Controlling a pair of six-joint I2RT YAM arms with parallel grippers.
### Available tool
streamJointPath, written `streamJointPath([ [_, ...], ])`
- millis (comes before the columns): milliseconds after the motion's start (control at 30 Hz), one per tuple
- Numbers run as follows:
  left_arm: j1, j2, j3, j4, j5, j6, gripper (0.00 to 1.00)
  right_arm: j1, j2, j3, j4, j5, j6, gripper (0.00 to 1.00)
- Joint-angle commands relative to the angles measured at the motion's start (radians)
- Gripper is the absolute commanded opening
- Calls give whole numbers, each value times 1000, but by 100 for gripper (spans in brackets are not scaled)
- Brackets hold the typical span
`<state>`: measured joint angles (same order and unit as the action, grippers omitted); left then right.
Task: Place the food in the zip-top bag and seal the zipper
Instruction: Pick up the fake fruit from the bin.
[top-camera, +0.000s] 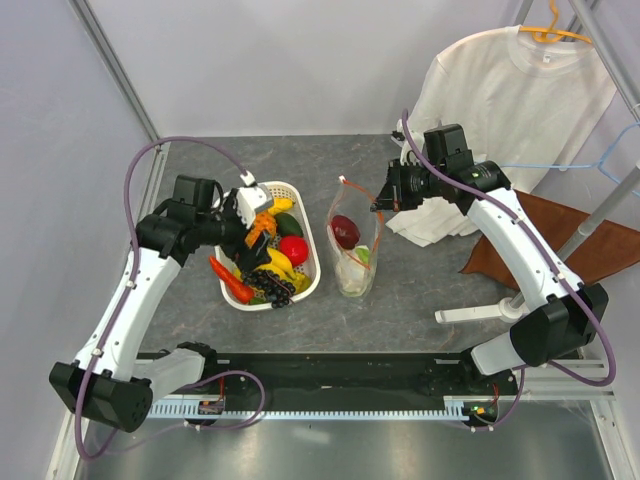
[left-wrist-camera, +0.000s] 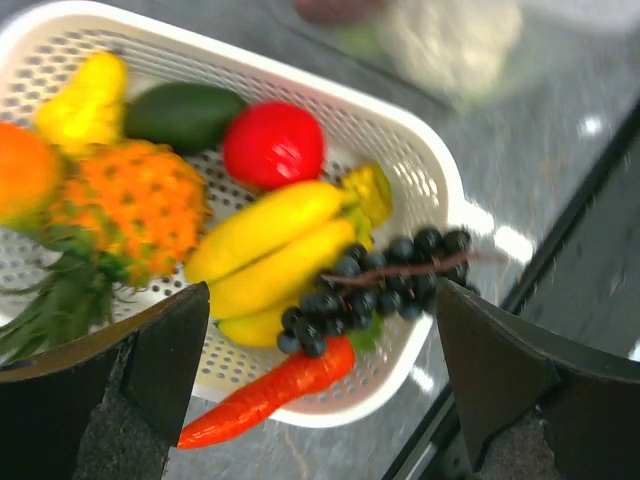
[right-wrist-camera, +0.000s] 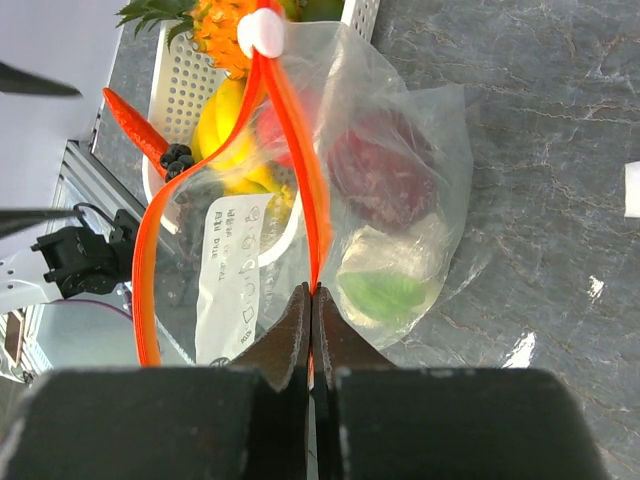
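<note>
The orange fruit is outward and below, so I will next move my left gripper outward past the pineapple (left-wrist-camera: 130, 205) and lower it around the orange round fruit (left-wrist-camera: 26, 175).
The food lies in a white mesh basket (top-camera: 310, 243): yellow bananas (left-wrist-camera: 270, 235), dark grapes (left-wrist-camera: 390, 265), a red chili (left-wrist-camera: 265, 395), a red round fruit (left-wrist-camera: 272, 143) and an orange pineapple (left-wrist-camera: 130, 205). My left gripper (left-wrist-camera: 322, 295) hangs open just above the basket's near end (top-camera: 255, 240), holding nothing. The clear zip-top bag (top-camera: 355, 255) stands right of the basket, mouth held up. Inside it are a dark red fruit (right-wrist-camera: 380, 175) and a white cauliflower with green leaves (right-wrist-camera: 385, 285). My right gripper (right-wrist-camera: 312, 295) is shut on the red-orange zipper (right-wrist-camera: 300, 150).
A white T-shirt (top-camera: 510, 100) hangs on a hanger at the back right, its hem on the table. A brown cloth (top-camera: 560, 240) lies beneath it. A white bar (top-camera: 480, 313) lies near the right arm's base. A black rail (top-camera: 340, 375) runs along the table's front edge.
</note>
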<state>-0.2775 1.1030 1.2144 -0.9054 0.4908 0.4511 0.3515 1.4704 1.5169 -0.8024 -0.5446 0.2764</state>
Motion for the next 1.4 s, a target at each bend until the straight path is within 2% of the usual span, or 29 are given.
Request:
streamJointPath([
  [0,9,-12,-25,-172,144,368,99,0,-16,-6,29,-12,-17,0],
  [233,38,162,59,17,-17,255,94,0,-9,-8,28,-3,-25,0],
  [333,55,260,126,19,-98,319,96,0,-9,-9,26,-2,-29,0],
  [433,119,359,215,-45,-75,394,96,0,-7,-9,23,-3,-26,0],
  [600,211,460,315,-43,-57,396,96,0,-4,-12,31,-6,-19,0],
  [767,250,621,439,72,-86,82,94,1,4,-12,37,-8,-13,0],
  [800,250,636,460,89,-89,-13,96,1,4,-12,34,-9,-11,0],
  [900,242,676,464,151,-106,-151,100,1,1,-14,34,-3,-16,0],
  [967,228,689,439,195,-132,-175,100,1,1,-14,32,-3,-16,0],
  [1133,173,684,347,312,-322,-229,100,1,2,-24,37,-3,-13,0],
  [1233,112,716,330,367,-559,-249,100,1,4,-27,39,-5,-13,0],
  [1367,84,744,315,375,-636,-259,97,1,5,-23,37,-5,-11,0],
])
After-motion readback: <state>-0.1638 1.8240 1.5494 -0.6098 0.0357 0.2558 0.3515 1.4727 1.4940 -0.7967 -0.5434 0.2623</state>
